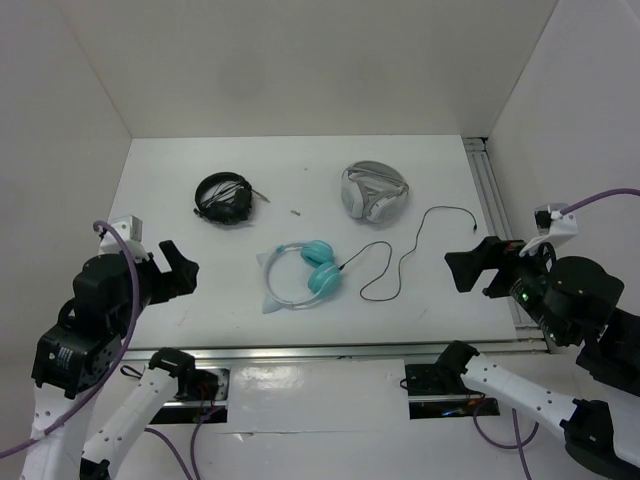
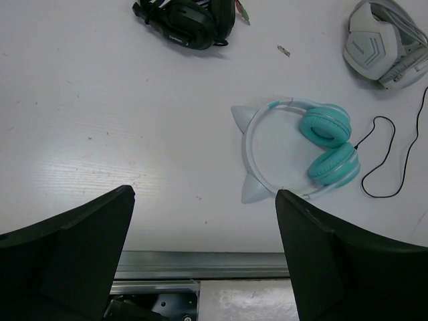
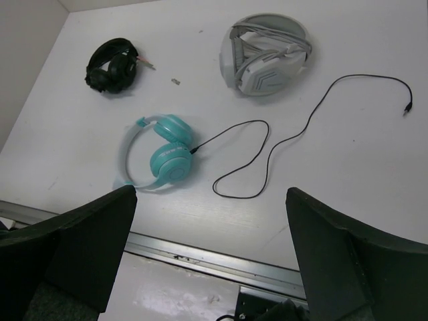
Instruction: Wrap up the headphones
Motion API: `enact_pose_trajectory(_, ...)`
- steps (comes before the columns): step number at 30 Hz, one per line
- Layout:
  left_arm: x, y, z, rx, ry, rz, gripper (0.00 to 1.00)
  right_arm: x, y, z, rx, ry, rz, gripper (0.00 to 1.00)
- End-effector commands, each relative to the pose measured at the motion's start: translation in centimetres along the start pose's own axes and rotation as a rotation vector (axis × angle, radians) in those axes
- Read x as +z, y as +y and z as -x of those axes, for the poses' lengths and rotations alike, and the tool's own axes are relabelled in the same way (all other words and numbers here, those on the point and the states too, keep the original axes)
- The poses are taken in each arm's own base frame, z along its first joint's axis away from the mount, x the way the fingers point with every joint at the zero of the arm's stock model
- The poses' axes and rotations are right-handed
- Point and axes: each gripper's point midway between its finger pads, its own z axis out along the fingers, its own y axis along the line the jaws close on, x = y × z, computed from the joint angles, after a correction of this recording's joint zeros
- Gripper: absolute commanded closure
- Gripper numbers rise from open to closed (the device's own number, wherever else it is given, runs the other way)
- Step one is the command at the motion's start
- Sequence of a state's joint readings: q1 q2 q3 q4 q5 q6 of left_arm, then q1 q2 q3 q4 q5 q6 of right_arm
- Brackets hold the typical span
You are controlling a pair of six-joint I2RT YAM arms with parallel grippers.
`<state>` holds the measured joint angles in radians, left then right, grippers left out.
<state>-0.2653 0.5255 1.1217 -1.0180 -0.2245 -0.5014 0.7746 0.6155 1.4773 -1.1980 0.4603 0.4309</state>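
Note:
The left gripper moves down to the headband between the cat-ear points next. That part lies below, to the right in the top view, clear of the ear cups.
The teal headphones (image 1: 303, 273) lie flat near the table's front middle, ear cups to the right, pale headband with cat-ear points to the left. They also show in the left wrist view (image 2: 314, 147) and the right wrist view (image 3: 160, 157). Their thin black cable (image 1: 410, 250) runs loose to the right in a loop and ends near the far right. My left gripper (image 1: 180, 270) is open and empty, held above the table's front left. My right gripper (image 1: 465, 270) is open and empty, at the front right.
All-black headphones (image 1: 224, 197) lie at the back left. Grey-and-white headphones (image 1: 374, 190) lie at the back middle. A small speck (image 1: 297, 211) sits between them. A metal rail (image 1: 490, 190) runs along the table's right edge and another along the front edge (image 1: 330, 350).

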Motion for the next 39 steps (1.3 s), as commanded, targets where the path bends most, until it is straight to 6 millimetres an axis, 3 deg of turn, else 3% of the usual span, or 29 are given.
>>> enact_pose_trajectory(1,0.4,-0.9,0.4,0.001,-0.02,-0.045,0.0,-1.1,0.0,0.9,0.033,-0.046,0.032,0.0)
enact_pose_trajectory(8,1.2,-1.8,0.6,-0.002,-0.023,-0.085,0.0,-1.1,1.2,1.8,0.065,-0.073,0.084,0.0)
enact_pose_trajectory(9,1.6,-2.4,0.3,0.0,-0.008,-0.112,0.0,-0.4,1.5,0.9,0.055,-0.049,0.089,0.0)
enact_pose_trajectory(13,6.4,-3.9,-1.1,-0.093,0.044,-0.13,0.0,1.6,3.6,-0.2,0.051,-0.036,0.168,0.0)
enact_pose_trajectory(14,7.7,-4.5,-2.0,-0.121,0.084,-0.138,0.0,2.1,4.0,-0.5,0.051,-0.033,0.177,0.0)
enact_pose_trajectory(15,10.3,-4.4,-4.6,-0.125,0.196,-0.107,0.0,2.9,3.9,-1.5,0.046,-0.022,0.171,0.0)
enact_pose_trajectory(16,11.4,-5.2,-5.9,-0.14,0.256,-0.134,0.0,3.2,4.0,-1.6,0.05,-0.032,0.176,0.0)
enact_pose_trajectory(17,13.0,-6.1,-6.1,-0.154,0.259,-0.167,0.0,3.5,5.0,-1.5,0.056,-0.039,0.219,0.0)
enact_pose_trajectory(18,15.1,-5.7,-9.0,-0.151,0.351,-0.142,0.0,4.3,5.2,-2.5,0.049,-0.019,0.222,0.0)
enact_pose_trajectory(19,16.2,-6.3,-9.3,-0.168,0.354,-0.167,0.0,4.3,5.8,-2.5,0.056,-0.027,0.257,0.0)
enact_pose_trajectory(23,18.9,-6.1,-13.8,-0.179,0.441,-0.16,0.0,5.7,6.4,-4.3,0.057,0.006,0.274,0.0)
enact_pose_trajectory(31,21.1,-4.8,-18.1,-0.137,0.502,-0.07,0.0,7.8,7.6,-7.3,0.049,0.071,0.313,0.0)
enact_pose_trajectory(36,21.6,-4.9,-19.1,-0.094,0.503,-0.044,0.0,8.5,7.8,-8.2,0.057,0.084,0.319,0.0)
enact_pose_trajectory(37,21.7,-5.6,-18.6,-0.08,0.493,-0.041,0.0,8.9,7.7,-8.8,0.051,0.101,0.311,0.0)
enact_pose_trajectory(39,21.9,-4.6,-19.3,-0.037,0.508,0.052,0.02,8.8,7.8,-8.8,0.05,0.105,0.319,0.0)
